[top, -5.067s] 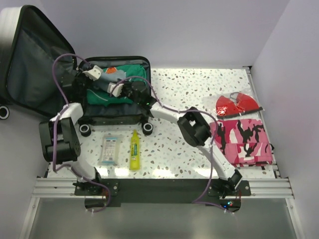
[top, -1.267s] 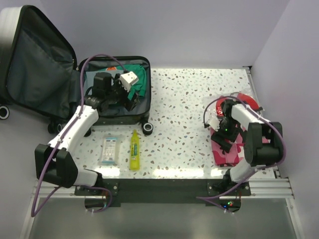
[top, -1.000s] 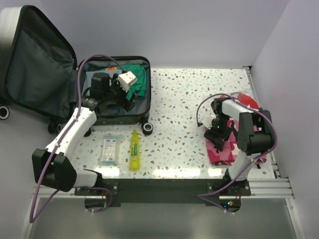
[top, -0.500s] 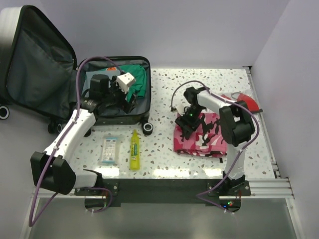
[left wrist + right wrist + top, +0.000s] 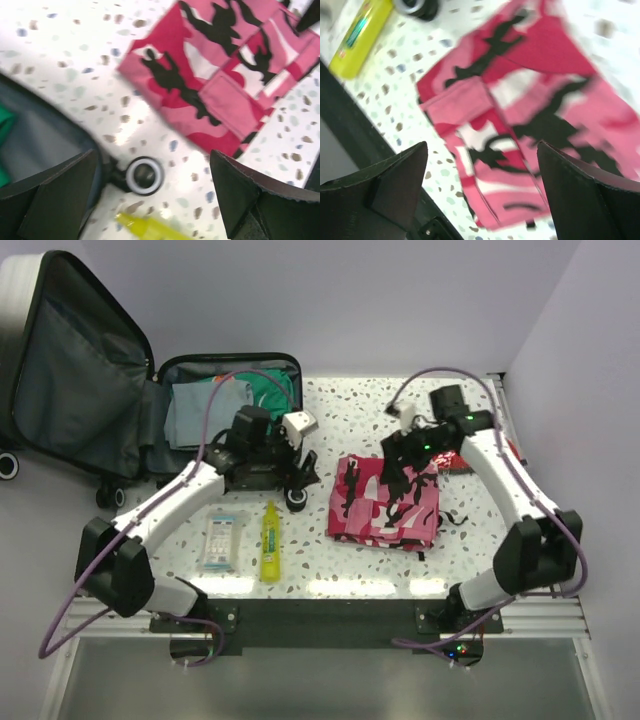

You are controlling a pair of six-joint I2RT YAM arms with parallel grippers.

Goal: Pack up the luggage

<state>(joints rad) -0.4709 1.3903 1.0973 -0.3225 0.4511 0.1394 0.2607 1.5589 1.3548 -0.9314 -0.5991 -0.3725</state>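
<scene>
The left gripper will swing to the right in the top view and then lower to the garment's edge nearest the suitcase, since that edge lies flat and uncovered.
The luggage (image 5: 230,430) lies open at the back left with its lid (image 5: 70,360) raised. Green and grey clothes (image 5: 215,405) are in the base. A pink camouflage garment (image 5: 385,502) lies flat mid-table. My left gripper (image 5: 303,468) hangs open just right of the suitcase, above its front wheel (image 5: 144,175), with nothing between its fingers (image 5: 55,195). The garment (image 5: 220,75) is ahead of it to the right. My right gripper (image 5: 400,455) is open above the garment's (image 5: 520,115) far edge and holds nothing.
A yellow bottle (image 5: 270,540) and a flat clear packet (image 5: 220,540) lie near the front edge, left of the garment. A red item (image 5: 512,452) peeks out behind the right arm at the far right. Walls close in at the back and right.
The right gripper dragged the pink garment from the right edge to mid-table, then opened and lifted off it. The left gripper swung out of the suitcase toward the right, over the wheel.
</scene>
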